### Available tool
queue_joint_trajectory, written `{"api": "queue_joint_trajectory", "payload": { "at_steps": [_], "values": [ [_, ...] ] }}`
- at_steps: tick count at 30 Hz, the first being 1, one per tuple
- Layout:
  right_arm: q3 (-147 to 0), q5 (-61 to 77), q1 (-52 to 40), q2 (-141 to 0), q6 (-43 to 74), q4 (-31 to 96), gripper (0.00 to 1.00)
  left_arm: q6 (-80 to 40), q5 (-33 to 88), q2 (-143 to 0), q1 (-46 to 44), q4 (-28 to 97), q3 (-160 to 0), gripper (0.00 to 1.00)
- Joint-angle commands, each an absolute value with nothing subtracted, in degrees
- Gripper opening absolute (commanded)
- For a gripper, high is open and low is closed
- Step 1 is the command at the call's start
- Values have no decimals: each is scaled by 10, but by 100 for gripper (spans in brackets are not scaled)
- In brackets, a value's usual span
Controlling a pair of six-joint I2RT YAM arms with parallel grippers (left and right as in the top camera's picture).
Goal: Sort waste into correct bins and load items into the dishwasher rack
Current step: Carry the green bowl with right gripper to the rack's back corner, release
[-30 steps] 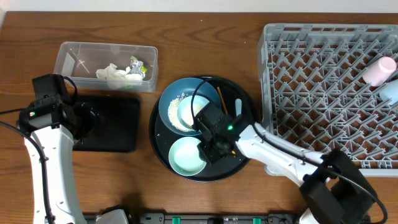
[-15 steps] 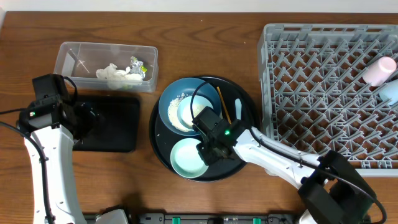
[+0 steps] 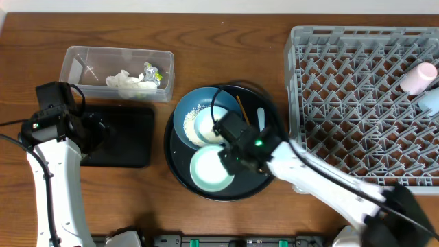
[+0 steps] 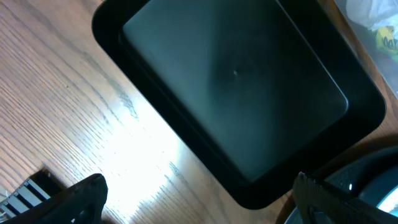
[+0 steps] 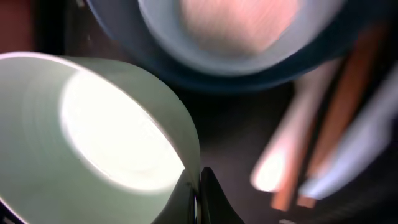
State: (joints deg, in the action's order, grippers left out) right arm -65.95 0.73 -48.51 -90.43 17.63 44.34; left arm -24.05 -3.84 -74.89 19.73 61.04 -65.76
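The rack's wires beside the pink cup are empty, so I will swing my right gripper outward, to the right in the overhead view, tilt it and release the mint-green bowl there.
My right gripper [image 3: 230, 159] [image 5: 199, 190] is shut on the rim of the mint-green bowl [image 3: 209, 170] [image 5: 93, 130] over the round black tray [image 3: 178, 168]. The dark-blue bowl [image 3: 184, 118] holds rice grains [image 3: 195, 110] and the small white bowl [image 3: 207, 125]. Chopsticks [image 3: 241, 110] and white cutlery [image 3: 262, 118] lie on the tray. The clear tub [image 3: 75, 58] holds the napkin [image 3: 125, 81] and wrapper [image 3: 151, 71]. My left gripper [image 4: 199, 199] is open above the black rectangular tray [image 3: 130, 137] [image 4: 236, 81]. The pink cup [image 3: 420, 77] and blue cup [image 3: 431, 100] sit in the grey rack [image 3: 343, 82].
The round black tray sits between the black rectangular tray and the rack. The rack reaches the right edge of the table. A black strip [image 3: 206, 241] runs along the front edge.
My right gripper has moved up and right with the mint-green bowl, which has shifted and lifted slightly. The right arm is blurred with motion. The left arm has not moved.
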Motion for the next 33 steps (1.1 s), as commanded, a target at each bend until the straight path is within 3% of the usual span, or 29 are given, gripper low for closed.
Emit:
{"api": "queue_joint_trajectory", "payload": {
  "at_steps": [1, 7, 9, 22, 33],
  "values": [
    [-700, -136, -472, -849, 135, 461, 1, -246, -45, -752, 200, 610, -657, 96],
    [-706, -401, -389, -790, 49, 434, 1, -245, -45, -752, 200, 610, -657, 96],
    [-706, -434, -348, -782, 9, 403, 1, -245, -45, -752, 200, 610, -657, 96],
    [-706, -435, -39, -809, -149, 143, 1, -246, -45, -752, 200, 610, -657, 96],
    [-706, -476, 82, -907, -290, -46, 1, -246, -45, -752, 200, 610, -657, 96]
  ]
}}
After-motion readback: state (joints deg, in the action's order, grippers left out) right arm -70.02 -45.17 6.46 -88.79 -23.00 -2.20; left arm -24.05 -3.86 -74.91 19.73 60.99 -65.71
